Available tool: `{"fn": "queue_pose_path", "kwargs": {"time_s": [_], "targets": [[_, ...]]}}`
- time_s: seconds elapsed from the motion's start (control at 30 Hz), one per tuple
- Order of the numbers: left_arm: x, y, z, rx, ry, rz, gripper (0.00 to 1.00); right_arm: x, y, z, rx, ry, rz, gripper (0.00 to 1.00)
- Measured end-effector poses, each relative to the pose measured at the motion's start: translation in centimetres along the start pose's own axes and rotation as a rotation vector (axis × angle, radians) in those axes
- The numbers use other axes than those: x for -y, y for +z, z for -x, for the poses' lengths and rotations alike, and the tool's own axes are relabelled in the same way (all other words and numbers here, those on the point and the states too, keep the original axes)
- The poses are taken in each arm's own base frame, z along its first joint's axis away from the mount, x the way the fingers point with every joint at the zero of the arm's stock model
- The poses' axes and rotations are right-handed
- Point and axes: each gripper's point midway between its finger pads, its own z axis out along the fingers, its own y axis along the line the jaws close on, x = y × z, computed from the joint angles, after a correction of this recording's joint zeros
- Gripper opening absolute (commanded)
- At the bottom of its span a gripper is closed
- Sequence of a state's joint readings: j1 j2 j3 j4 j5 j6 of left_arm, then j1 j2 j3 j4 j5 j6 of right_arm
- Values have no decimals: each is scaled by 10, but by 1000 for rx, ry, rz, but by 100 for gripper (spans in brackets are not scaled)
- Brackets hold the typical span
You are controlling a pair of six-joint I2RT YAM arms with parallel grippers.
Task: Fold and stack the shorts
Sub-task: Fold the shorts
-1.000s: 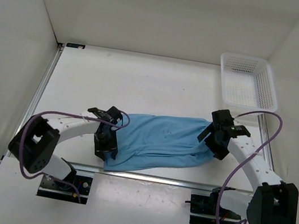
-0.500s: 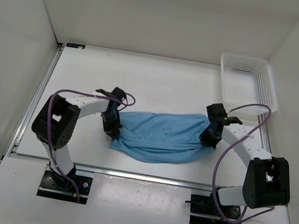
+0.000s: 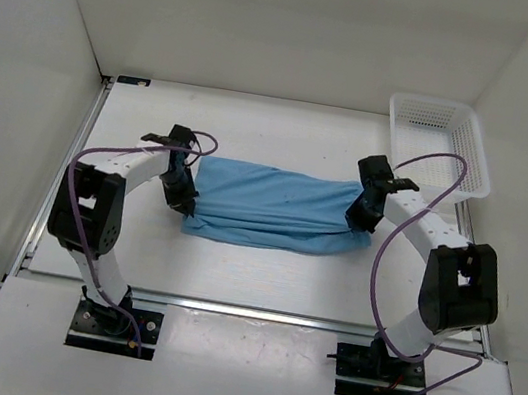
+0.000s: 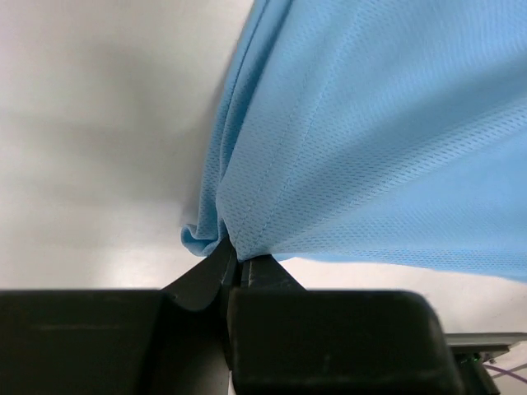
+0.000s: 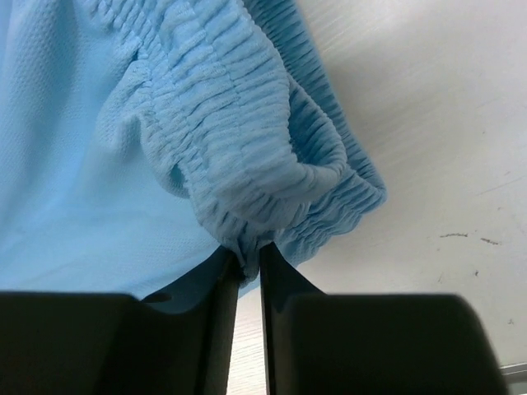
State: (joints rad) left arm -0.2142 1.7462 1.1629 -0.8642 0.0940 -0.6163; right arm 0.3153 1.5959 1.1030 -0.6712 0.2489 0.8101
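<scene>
My left gripper needs to move back toward the near edge of the shorts next and let go of the hem corner, because that edge is just behind its fingers.
The light blue shorts (image 3: 272, 207) lie stretched left to right across the middle of the table, folded over lengthwise. My left gripper (image 3: 185, 203) is shut on the hem corner of the shorts (image 4: 329, 148) at their left end; its jaws pinch the mesh fabric tight. At the right end, my right gripper (image 3: 357, 218) is shut on the gathered elastic waistband (image 5: 239, 164), with a bunch of it squeezed between the fingers (image 5: 221, 321). No drawstring shows.
A white mesh basket (image 3: 438, 146) stands at the back right corner, just behind the right arm. White walls close in the table on the left, back and right. Metal rails (image 3: 255, 311) run along the near edge and the left side.
Both grippers closed on the ends of the shorts and carried them away from the near edge toward the middle. The cloth went from a slanting band to a straighter one.
</scene>
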Motion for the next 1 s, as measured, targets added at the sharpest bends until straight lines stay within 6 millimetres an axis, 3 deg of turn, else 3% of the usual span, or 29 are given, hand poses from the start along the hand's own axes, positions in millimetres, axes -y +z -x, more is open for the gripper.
{"fn": "queue_pose_path", "kwargs": {"time_s": [0.13, 0.17, 0.2, 0.23, 0.53, 0.8, 0.9, 1.0], "targets": [[-12, -11, -11, 2, 1, 1, 10, 0, 0, -3, -2, -20, -5, 25], [-14, -11, -12, -1, 0, 4, 10, 1, 0, -4, -1, -22, -9, 20], [-15, -11, -13, -5, 0, 7, 10, 2, 0, -3, 2, -22, -13, 5], [-16, -10, -14, -7, 0, 8, 10, 2, 0, -3, 3, -28, -15, 0], [-16, -9, -15, -10, 5, 6, 10, 0, -5, 2, 26, -49, -5, 0], [-17, -7, -16, -19, 6, 12, 10, -10, -62, 11, 140, -68, 118, 0], [-18, -7, -15, -19, 2, 13, 10, -8, -70, 0, 151, -72, 140, 0], [-19, -7, -14, -18, -4, 14, 10, 10, -52, -30, 95, -80, 82, 0]]}}
